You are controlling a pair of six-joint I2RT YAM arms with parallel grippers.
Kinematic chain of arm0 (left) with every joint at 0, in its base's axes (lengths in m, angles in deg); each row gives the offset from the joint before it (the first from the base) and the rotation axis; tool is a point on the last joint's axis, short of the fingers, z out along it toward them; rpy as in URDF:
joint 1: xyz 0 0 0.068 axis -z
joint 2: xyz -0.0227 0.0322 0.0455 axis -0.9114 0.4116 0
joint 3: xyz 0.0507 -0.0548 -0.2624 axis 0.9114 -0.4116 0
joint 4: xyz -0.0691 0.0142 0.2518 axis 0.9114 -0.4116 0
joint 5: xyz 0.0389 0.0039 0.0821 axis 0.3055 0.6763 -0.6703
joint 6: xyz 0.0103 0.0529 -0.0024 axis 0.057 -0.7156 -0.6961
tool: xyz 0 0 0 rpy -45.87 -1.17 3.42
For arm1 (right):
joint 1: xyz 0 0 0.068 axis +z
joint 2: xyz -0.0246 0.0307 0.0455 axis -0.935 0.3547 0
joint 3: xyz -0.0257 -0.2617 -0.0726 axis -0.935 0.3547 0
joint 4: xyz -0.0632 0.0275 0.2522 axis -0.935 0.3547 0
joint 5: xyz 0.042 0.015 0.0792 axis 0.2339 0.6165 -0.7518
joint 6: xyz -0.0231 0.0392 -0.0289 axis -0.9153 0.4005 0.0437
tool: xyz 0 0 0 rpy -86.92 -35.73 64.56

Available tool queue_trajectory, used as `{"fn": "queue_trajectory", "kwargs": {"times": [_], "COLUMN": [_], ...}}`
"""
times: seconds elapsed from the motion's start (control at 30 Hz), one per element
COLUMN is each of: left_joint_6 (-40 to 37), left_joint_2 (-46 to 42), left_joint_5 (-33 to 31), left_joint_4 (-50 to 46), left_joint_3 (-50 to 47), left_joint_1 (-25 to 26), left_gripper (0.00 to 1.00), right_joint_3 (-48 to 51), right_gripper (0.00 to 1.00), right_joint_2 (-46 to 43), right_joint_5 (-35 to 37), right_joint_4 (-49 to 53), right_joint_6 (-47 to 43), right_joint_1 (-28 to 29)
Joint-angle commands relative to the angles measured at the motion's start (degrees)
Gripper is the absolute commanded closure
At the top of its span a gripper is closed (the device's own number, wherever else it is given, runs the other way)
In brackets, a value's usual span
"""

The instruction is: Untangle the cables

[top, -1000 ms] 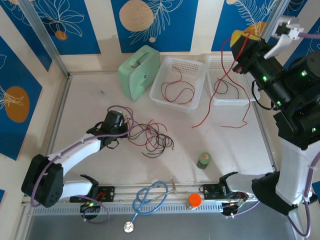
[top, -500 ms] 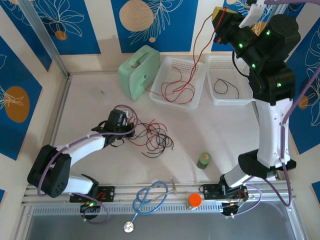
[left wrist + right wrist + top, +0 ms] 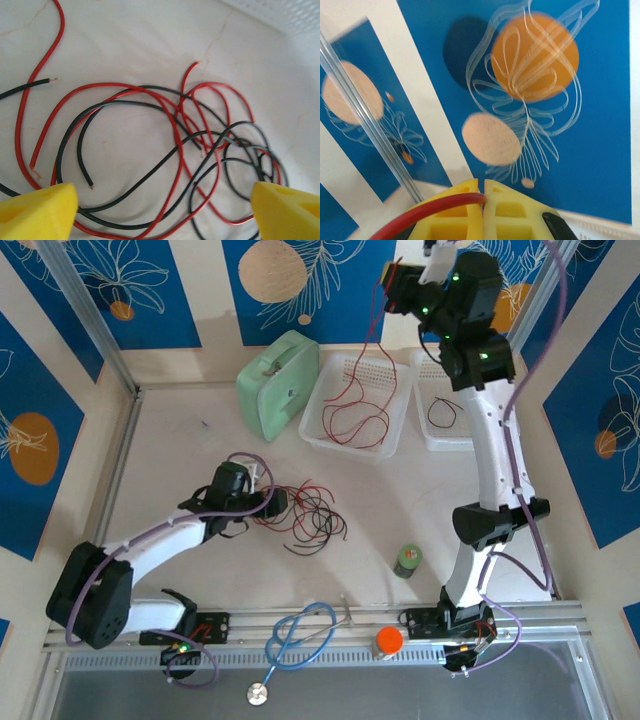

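My right gripper is holding the red cable (image 3: 377,345), which already hangs into the white basket beside the mint green case, so next it will tip downward, lower inside the basket and release the cable.
A tangle of thin red and black cables (image 3: 308,517) lies mid-table. My left gripper (image 3: 277,502) sits at its left edge, open. In the left wrist view its yellow fingertips (image 3: 39,212) stand wide apart, low over the cables (image 3: 165,150), with several strands lying between them and none pinched. My right gripper (image 3: 392,280) is raised high at the back, shut on a red cable (image 3: 377,345) that hangs down into the left white basket (image 3: 398,418). In the right wrist view the red cable (image 3: 430,211) is pinched between the closed fingers of the gripper (image 3: 482,197).
The right white basket (image 3: 432,443) holds a black cable loop (image 3: 444,412). A mint green case (image 3: 278,382) stands at the back left. A green can (image 3: 408,560), an orange cap (image 3: 388,640) and a blue stethoscope (image 3: 300,635) lie near the front rail.
My left gripper has opened at the tangle. My right arm has swung left and down with the red cable, whose tail now hangs into the left basket.
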Motion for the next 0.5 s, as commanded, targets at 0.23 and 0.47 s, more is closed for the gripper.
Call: {"fn": "queue_trajectory", "kwargs": {"times": [0.23, 0.47], "left_joint_6": [-1.59, -1.2], "left_joint_2": [-9.16, -12.35], "left_joint_5": [-2.32, -2.39], "left_joint_4": [-7.98, -13.07], "left_joint_3": [1.12, 3.58], "left_joint_1": [0.56, 0.56], "left_gripper": [0.0, 0.03], "right_joint_3": [17.75, 10.79], "right_gripper": [1.0, 1.0], "right_joint_2": [8.79, 20.48], "right_joint_5": [2.53, 9.33], "right_joint_4": [-5.02, 4.65], "right_joint_6": [-1.34, -2.36], "right_joint_1": [1.06, 1.92]}}
